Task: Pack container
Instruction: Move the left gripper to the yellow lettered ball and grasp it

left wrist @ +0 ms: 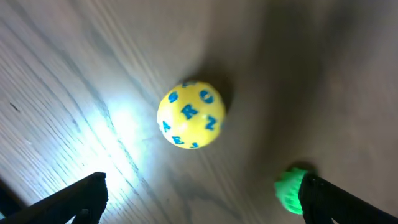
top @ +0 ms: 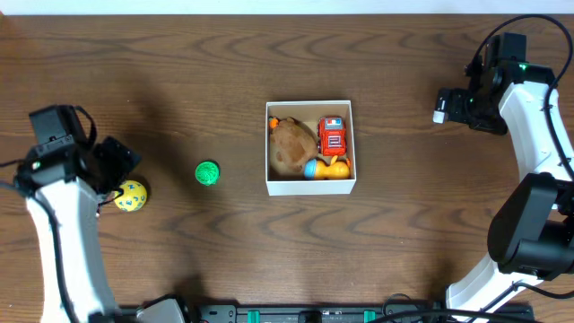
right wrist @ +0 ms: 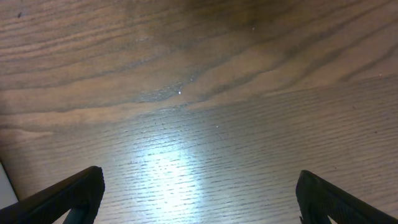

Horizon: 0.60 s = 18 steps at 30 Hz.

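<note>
The yellow ball is still on the tabletop outside the container. My left gripper needs to move down next until its open fingers are on either side of the yellow ball, and close there.
The container, a small white square box with a tan inside, sits at mid-table. It holds a brown plush, a red toy car and a small blue, yellow and orange toy. A yellow ball with blue letters lies at the left, and a green ball lies between it and the box. My left gripper is open above the yellow ball, not touching it. My right gripper is open and empty over bare table at the far right.
The dark wooden table top runs under everything. The left arm stands at the left edge and the right arm at the right edge.
</note>
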Available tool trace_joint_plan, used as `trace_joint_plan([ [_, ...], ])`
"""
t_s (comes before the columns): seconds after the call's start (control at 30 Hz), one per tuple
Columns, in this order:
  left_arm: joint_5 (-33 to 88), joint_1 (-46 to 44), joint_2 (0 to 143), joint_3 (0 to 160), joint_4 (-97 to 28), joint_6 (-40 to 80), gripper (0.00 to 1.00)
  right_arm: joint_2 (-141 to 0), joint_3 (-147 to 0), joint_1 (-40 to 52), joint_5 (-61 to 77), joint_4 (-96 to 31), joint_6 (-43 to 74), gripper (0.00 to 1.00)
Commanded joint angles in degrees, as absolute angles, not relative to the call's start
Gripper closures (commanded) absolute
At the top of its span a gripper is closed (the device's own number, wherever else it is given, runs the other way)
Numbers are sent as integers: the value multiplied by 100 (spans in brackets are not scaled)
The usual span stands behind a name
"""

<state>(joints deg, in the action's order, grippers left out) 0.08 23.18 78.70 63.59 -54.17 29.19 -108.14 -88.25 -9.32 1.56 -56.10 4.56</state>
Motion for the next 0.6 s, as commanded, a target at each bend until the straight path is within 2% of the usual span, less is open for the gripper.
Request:
trace_joint_plan([
  [0.0, 174, 2362, 8455, 6171, -5382, 2965, 2, -10700, -8921, -969, 198, -5636, 508, 1],
  [0.3, 169, 2383, 9627, 6171, -4871, 2965, 2, -10700, -8921, -969, 196, -5684, 506, 1],
  [0.57, -71, 2383, 9972, 6171, -4482, 2965, 2, -10700, -8921, -969, 193, -5706, 506, 1],
])
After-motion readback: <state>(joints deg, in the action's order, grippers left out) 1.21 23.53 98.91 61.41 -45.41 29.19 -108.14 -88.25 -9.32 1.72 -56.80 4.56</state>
